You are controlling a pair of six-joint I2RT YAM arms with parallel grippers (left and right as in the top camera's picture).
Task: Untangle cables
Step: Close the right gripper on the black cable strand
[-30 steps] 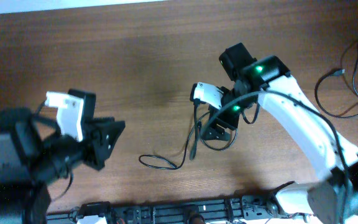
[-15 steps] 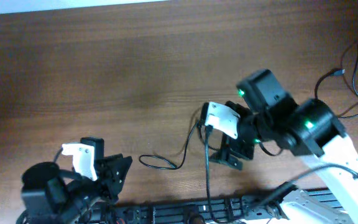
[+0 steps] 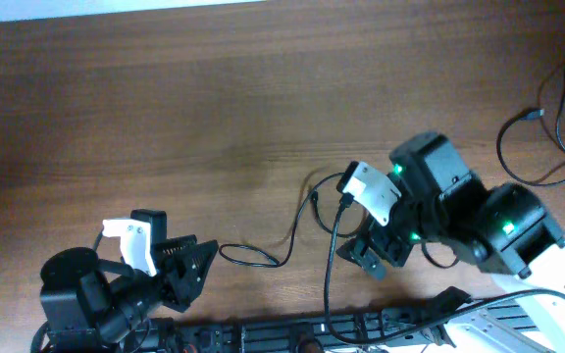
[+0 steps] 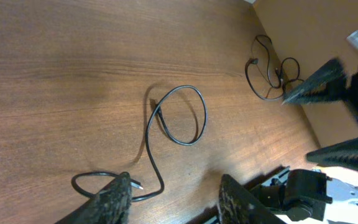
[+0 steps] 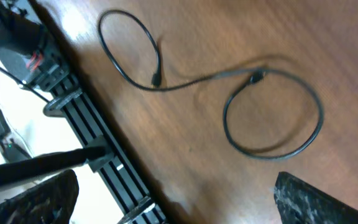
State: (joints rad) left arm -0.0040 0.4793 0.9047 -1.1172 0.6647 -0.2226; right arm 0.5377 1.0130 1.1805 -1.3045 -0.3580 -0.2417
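The right gripper goes down and toward the left gripper next, onto the part of the small loop beside its plug tip, where the cable doubles back.
A thin black cable lies loose on the brown table, with a small loop at its left end and a bigger loop partly under the right arm. In the left wrist view the cable curls ahead of my left gripper, which is open with nothing between its fingers; the cable's plug tip lies just beside the left finger. Seen from the right wrist, both loops of the cable lie on the wood above my right gripper, which is wide open and empty. A second black cable lies at the far right.
A black rail runs along the table's front edge, close under both grippers. My left gripper sits low at the front left and my right gripper at the front right. Bare wood fills the back and left.
My left arm has dropped to the front edge and closed in on the cable's left end, its jaws wider. My right arm has pulled back from over the cable toward the front right.
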